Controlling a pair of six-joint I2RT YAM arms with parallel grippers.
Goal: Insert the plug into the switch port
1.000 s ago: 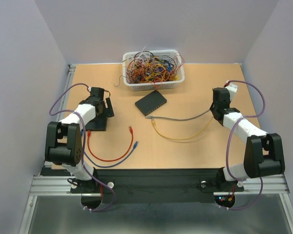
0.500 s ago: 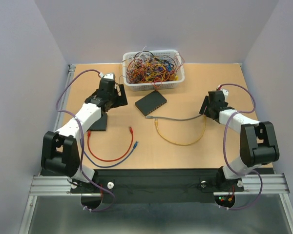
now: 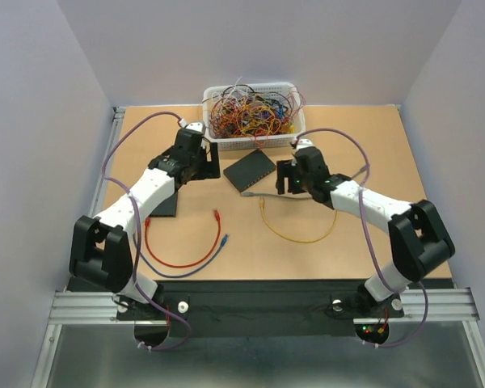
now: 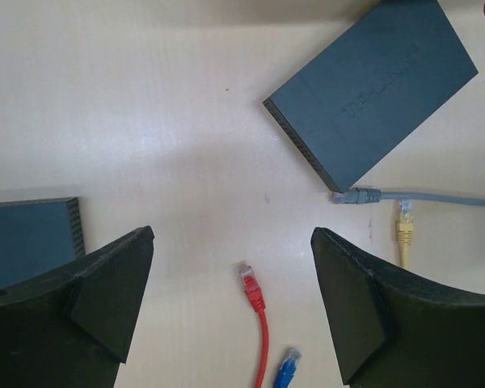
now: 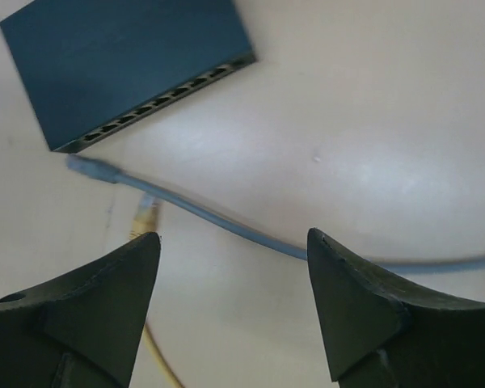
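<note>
The grey cable's plug [image 5: 92, 168] is outside any port [image 5: 163, 100], so next the robot's right gripper will go down toward the left in the top view, turning to close on that plug.
The switch [image 3: 250, 170] is a flat black box lying below the basket. The switch port [image 5: 163, 100] row lines its near edge in the right wrist view. The grey cable's plug [image 5: 89, 168] [image 4: 356, 196] lies on the table just off the box's corner, outside any port. My right gripper [image 3: 291, 179] [image 5: 233, 234] hangs open above the grey cable [image 5: 250, 234], just right of the switch, holding nothing. My left gripper [image 3: 210, 166] [image 4: 233, 234] hovers open to the left of the switch [image 4: 372, 89], above a red plug [image 4: 250, 287].
A white basket [image 3: 295, 137] of tangled cables stands right behind the switch. A yellow cable [image 3: 299, 236] with its plug [image 5: 145, 214] lies beside the grey one. Red [image 3: 186, 260] and blue [image 4: 287, 368] cables lie front left. A second black box [image 3: 163, 204] sits under the left arm.
My right gripper has opened, let go of the grey cable and swung left to the switch. My left arm has reached forward and right toward the switch, still open.
</note>
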